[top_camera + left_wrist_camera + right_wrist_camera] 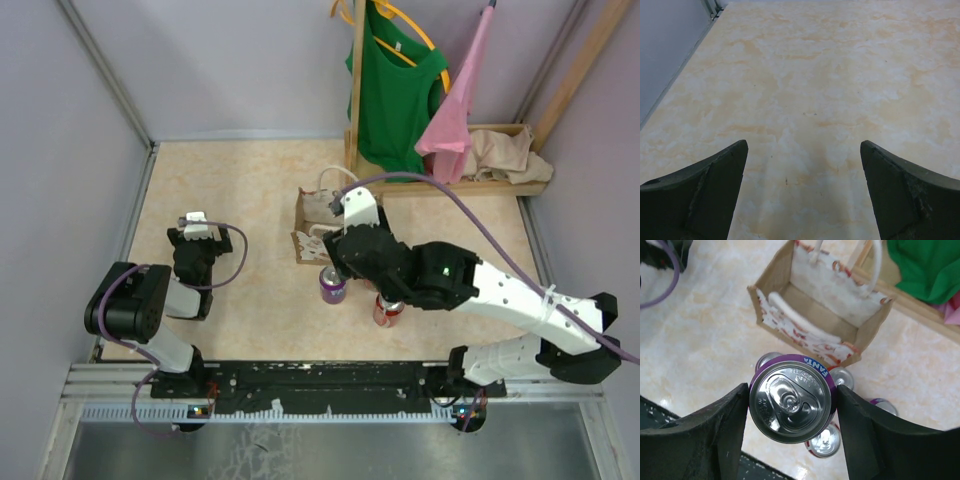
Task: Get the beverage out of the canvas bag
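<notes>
My right gripper should next move back from the bag and lower the Fanta can onto empty table between the standing purple can and the near red one.
The canvas bag point(826, 335) stands open on the table, cream with red print and white loop handles; one handle droops inside and no can shows in it. It also shows in the top view point(312, 212). My right gripper point(791, 405) is shut on a purple Fanta can point(790, 402), upright, held just in front of the bag above the table. In the top view my right gripper point(340, 265) sits by the bag's near edge with a purple can point(332, 287) under it. My left gripper point(802, 170) is open and empty over bare table, far left of the bag point(195, 238).
Several other cans stand on the table under the held one: silver tops point(842, 377), a purple one point(883, 406), a red one point(825, 442) point(388, 310). A wooden rack point(355, 90) with a green shirt point(400, 90), pink cloth and beige cloth point(505, 155) stands at the back right. Walls close both sides.
</notes>
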Motion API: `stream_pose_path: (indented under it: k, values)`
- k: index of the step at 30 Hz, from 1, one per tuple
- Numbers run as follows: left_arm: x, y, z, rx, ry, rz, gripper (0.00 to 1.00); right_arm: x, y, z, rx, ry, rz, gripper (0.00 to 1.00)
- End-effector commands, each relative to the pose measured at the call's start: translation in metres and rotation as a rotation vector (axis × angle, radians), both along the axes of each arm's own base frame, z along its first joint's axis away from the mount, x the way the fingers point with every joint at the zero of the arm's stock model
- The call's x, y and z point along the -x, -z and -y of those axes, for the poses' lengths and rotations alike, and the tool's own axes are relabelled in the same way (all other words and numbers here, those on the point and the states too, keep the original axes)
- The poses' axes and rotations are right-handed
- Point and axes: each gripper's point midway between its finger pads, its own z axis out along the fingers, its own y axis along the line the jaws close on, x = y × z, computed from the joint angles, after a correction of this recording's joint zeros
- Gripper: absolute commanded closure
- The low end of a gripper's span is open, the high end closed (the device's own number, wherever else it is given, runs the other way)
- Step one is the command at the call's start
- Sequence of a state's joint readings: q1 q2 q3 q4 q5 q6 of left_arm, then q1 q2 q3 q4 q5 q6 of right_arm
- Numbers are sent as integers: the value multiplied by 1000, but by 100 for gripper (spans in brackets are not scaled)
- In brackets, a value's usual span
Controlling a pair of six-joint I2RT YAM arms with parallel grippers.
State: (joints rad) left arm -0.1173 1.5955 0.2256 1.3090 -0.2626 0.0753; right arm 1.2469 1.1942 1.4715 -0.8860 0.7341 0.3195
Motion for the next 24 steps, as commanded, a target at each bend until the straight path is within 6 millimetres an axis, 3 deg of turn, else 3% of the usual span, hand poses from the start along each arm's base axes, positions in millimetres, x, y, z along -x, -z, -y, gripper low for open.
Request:
stream_pose_path:
  k: [1,13,19,24]
  values:
    - [0,-4,-1,13,-8,25,0,20,7,0,-90,24,-39,100]
    - [0,-4,-1,12,-7,26,0,43,101,-10,-132,3,-194,100]
    - [0,-4,-1,12,-8,25,0,43,131,-29,-135,-21,-211,100]
    - [0,-4,-1,12,-7,25,0,41,150,-29,-121,3,-216,100]
